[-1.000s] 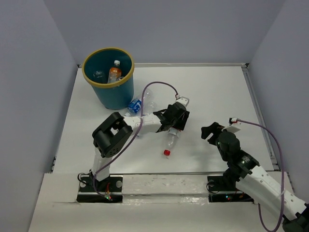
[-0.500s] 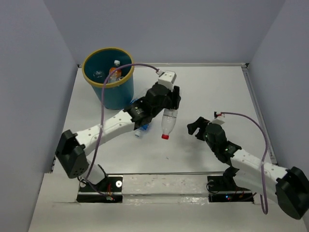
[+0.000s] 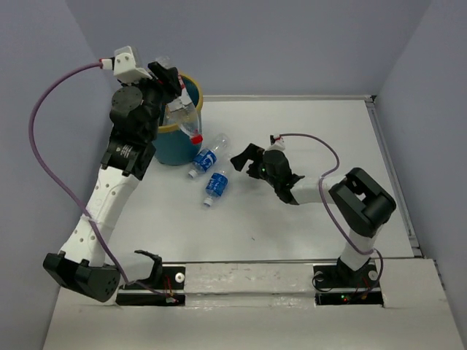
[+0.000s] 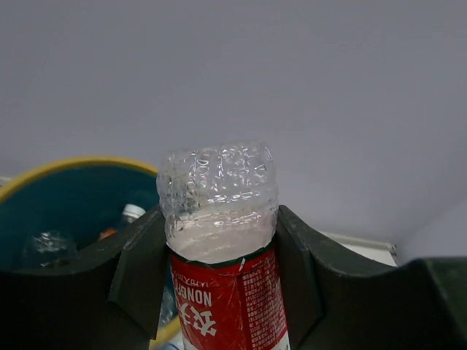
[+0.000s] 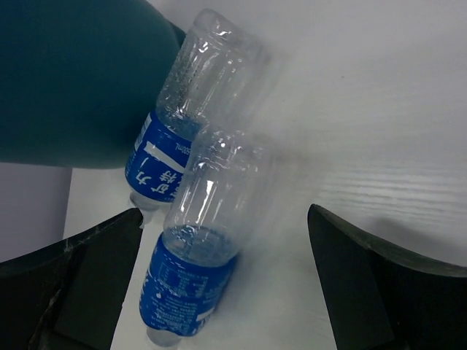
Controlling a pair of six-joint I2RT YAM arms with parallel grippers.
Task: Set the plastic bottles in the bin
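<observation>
The nearer bottle's clear end (image 3: 225, 167) (image 5: 228, 165) is closest to my right gripper's open fingers, so my right gripper needs to move down and to the left in the top view onto it next.
My left gripper (image 3: 174, 93) is raised at the teal bin (image 3: 174, 149) and is shut on a red-labelled plastic bottle (image 3: 184, 118), which hangs red cap down over the bin's near rim. In the left wrist view that bottle (image 4: 226, 299) fills the gap between the fingers (image 4: 139, 270). An orange-liquid bottle (image 4: 130, 214) and a clear one (image 4: 44, 244) lie inside the bin (image 4: 73, 165). Two blue-labelled bottles (image 3: 208, 155) (image 3: 217, 185) lie on the table beside the bin. My right gripper (image 3: 245, 159) is open just right of them. The nearer bottle (image 5: 201, 248) lies ahead of its spread jaws.
White table with a raised ledge along its back and right edges (image 3: 379, 124). Grey walls close in on both sides. The left arm's purple cable (image 3: 44, 138) loops out to the left. The bin's teal wall (image 5: 73, 73) stands close behind the two lying bottles.
The left arm swung up and left, carrying the red-labelled bottle from mid-table to the bin. The right arm reached left toward the two blue-labelled bottles with its jaws open.
</observation>
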